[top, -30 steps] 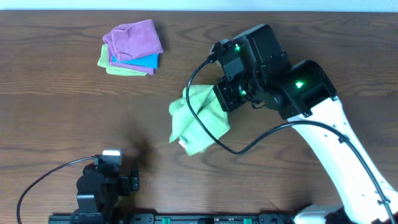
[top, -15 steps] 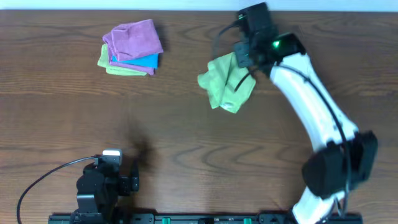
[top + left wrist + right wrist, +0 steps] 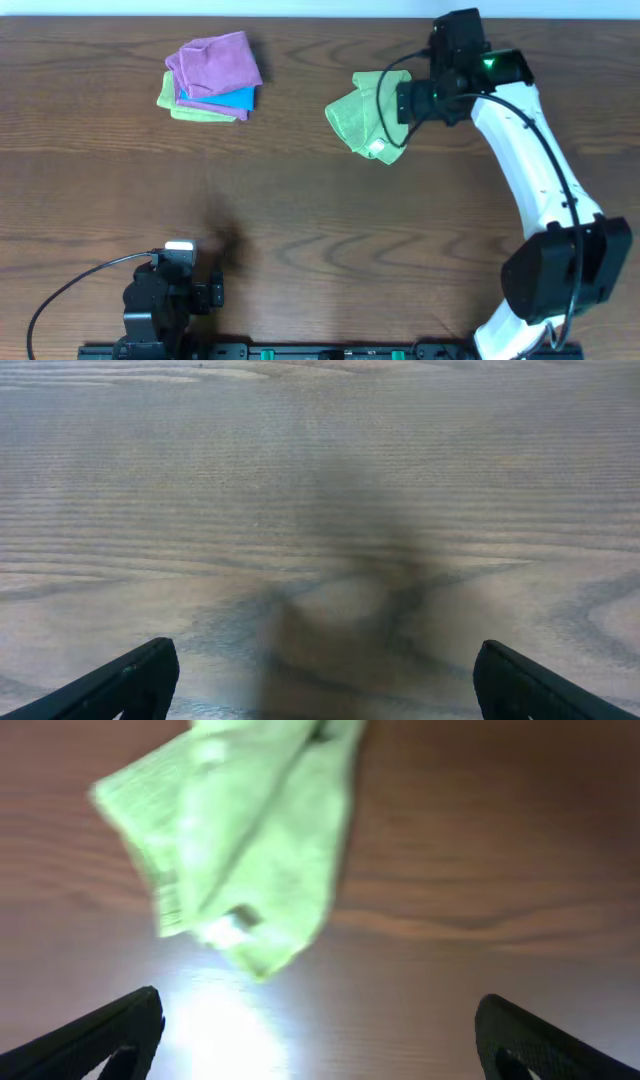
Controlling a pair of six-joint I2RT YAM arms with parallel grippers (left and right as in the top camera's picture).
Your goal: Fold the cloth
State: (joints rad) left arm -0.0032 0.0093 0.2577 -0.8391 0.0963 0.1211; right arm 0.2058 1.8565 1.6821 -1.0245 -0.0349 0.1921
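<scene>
My right gripper should next go down toward the near corner of the cloth, onto the cloth's edge beside the white tag, because only bare table shows between my open fingers.
The cloth (image 3: 362, 120), lime yellow-green, lies bunched in a loose heap on the wooden table at the back, right of centre. My right gripper (image 3: 393, 100) hovers at the cloth's right edge, pointing left. In the right wrist view the cloth (image 3: 245, 845) sits ahead of the open gripper (image 3: 320, 1035), a little blurred, and only bare table shows between the fingers. My left gripper (image 3: 325, 680) stands open over bare wood, and the overhead view shows it low at the front left (image 3: 205, 292).
A stack of folded cloths sits at the back left: a purple one (image 3: 212, 62) on top, a blue one (image 3: 228, 98) under it and a pale green one (image 3: 190, 110) at the bottom. A black cable (image 3: 70, 290) loops beside the left arm's base.
The right gripper carried the cloth from mid-table to the back right, then opened and let it go. The cloth now lies free. The left arm has not moved.
</scene>
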